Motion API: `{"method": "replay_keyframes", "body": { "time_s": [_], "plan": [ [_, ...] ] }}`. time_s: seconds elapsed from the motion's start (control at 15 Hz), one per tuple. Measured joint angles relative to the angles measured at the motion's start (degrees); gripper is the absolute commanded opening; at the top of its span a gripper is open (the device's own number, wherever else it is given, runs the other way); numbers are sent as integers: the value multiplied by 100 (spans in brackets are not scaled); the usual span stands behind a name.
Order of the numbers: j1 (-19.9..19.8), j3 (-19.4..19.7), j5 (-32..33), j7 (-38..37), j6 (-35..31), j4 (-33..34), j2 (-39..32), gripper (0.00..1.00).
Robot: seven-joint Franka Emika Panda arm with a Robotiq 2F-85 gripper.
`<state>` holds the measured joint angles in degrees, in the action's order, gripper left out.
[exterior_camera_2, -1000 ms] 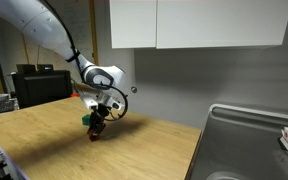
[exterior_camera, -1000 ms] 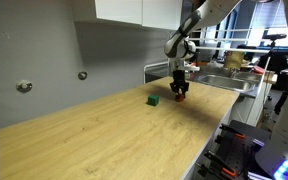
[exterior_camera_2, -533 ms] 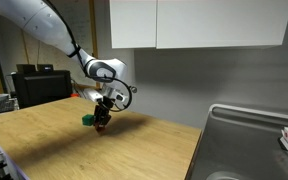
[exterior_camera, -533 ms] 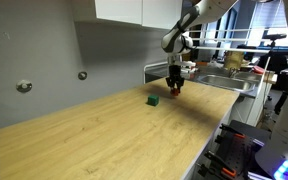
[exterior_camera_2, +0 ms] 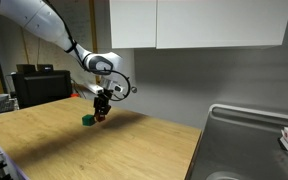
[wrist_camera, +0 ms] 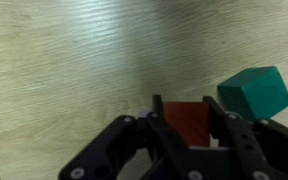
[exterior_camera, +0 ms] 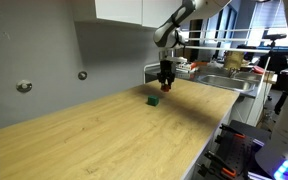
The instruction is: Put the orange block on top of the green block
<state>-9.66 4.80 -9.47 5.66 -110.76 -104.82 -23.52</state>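
Observation:
I will next move my gripper to the right in the wrist view, over the green block's top (wrist_camera: 267, 92), to release, because the held orange block (wrist_camera: 189, 124) hangs beside it.
My gripper (wrist_camera: 191, 122) is shut on the orange block (wrist_camera: 189, 124), a small reddish-orange cube held between the two fingers above the wooden table. The green block (wrist_camera: 255, 91) sits on the table just up and right of it in the wrist view, not touching. In both exterior views the gripper (exterior_camera: 166, 83) (exterior_camera_2: 101, 113) hangs in the air just beside and above the green block (exterior_camera: 153, 99) (exterior_camera_2: 88, 120). The orange block shows as a small red spot between the fingers (exterior_camera_2: 101, 114).
The long wooden table (exterior_camera: 114, 130) ends at a steel sink (exterior_camera_2: 249, 140) with clutter beyond it. A grey wall (exterior_camera: 114, 50) with white cabinets runs along the back. A black box (exterior_camera_2: 39, 82) stands at the table's far end.
My gripper has risen with the orange block and moved sideways toward the green block. The green block has not moved.

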Motion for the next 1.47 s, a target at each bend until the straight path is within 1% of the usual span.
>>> {"method": "replay_keyframes", "body": {
  "time_s": [0.33,0.6,1.47],
  "plan": [
    [301,-181,61,0,23,14,0,18],
    [526,-255,211,0,115,12,1,18],
    [852,-310,751,-1,215,-60,-1,18]
  ]
}}
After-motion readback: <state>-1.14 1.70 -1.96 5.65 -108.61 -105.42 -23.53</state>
